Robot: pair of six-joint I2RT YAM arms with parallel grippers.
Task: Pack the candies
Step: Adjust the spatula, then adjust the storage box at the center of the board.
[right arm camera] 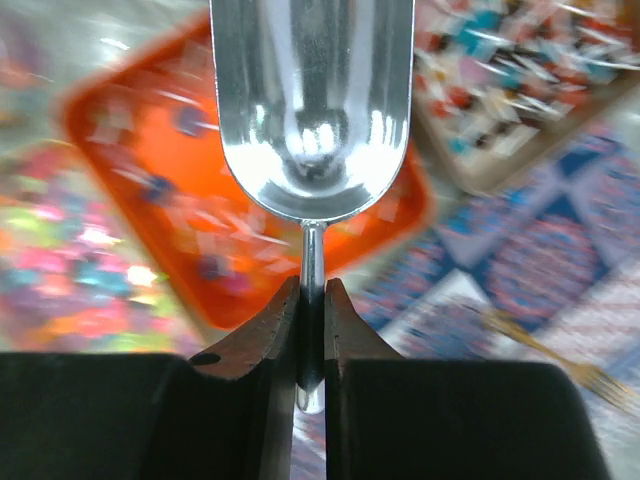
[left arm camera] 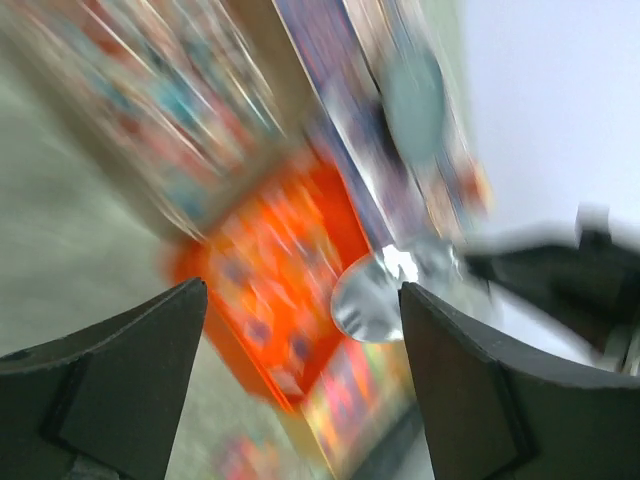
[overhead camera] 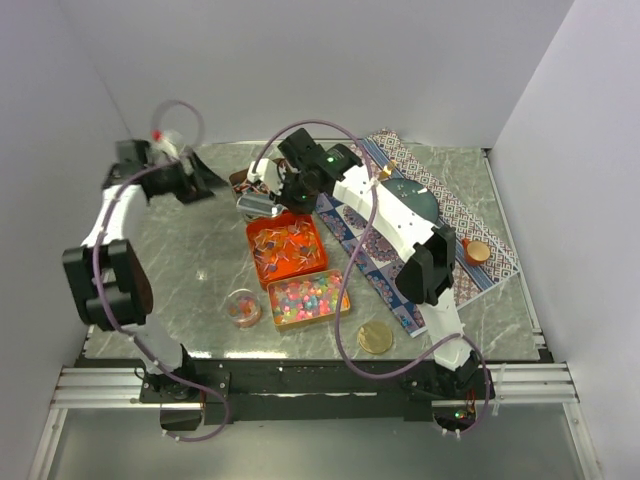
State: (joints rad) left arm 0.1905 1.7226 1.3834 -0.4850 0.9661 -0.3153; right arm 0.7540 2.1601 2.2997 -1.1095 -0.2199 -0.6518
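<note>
The brown tray's rim is below my left gripper, to its right in the top view, and I can reach it from bare tabletop, so I will move across and down with my fingers on both sides of the rim.
Wrapped candies [overhead camera: 286,246] lie in an orange tin [overhead camera: 256,262] at the table's middle. In front of it stands a second tin of multicoloured bead candies [overhead camera: 309,298]. My right gripper [right arm camera: 311,300] is shut on the thin handle of a metal scoop [right arm camera: 312,110], whose bowl looks empty and hangs above the orange tin [right arm camera: 130,160]. From above, the scoop [overhead camera: 257,204] sits just behind that tin's far left corner. My left gripper [left arm camera: 300,330] is wide open with nothing between its fingers, at the far left [overhead camera: 203,178]. Its view is blurred and shows the orange tin [left arm camera: 280,260] and the scoop [left arm camera: 372,297].
A small clear dish of candies [overhead camera: 243,307] and a round gold lid [overhead camera: 376,337] sit near the front edge. A patterned cloth [overhead camera: 450,215] at the right carries a dark round plate [overhead camera: 410,196] and a small orange jar [overhead camera: 477,252]. A brown tray of wrapped candies [right arm camera: 520,90] lies behind the tins.
</note>
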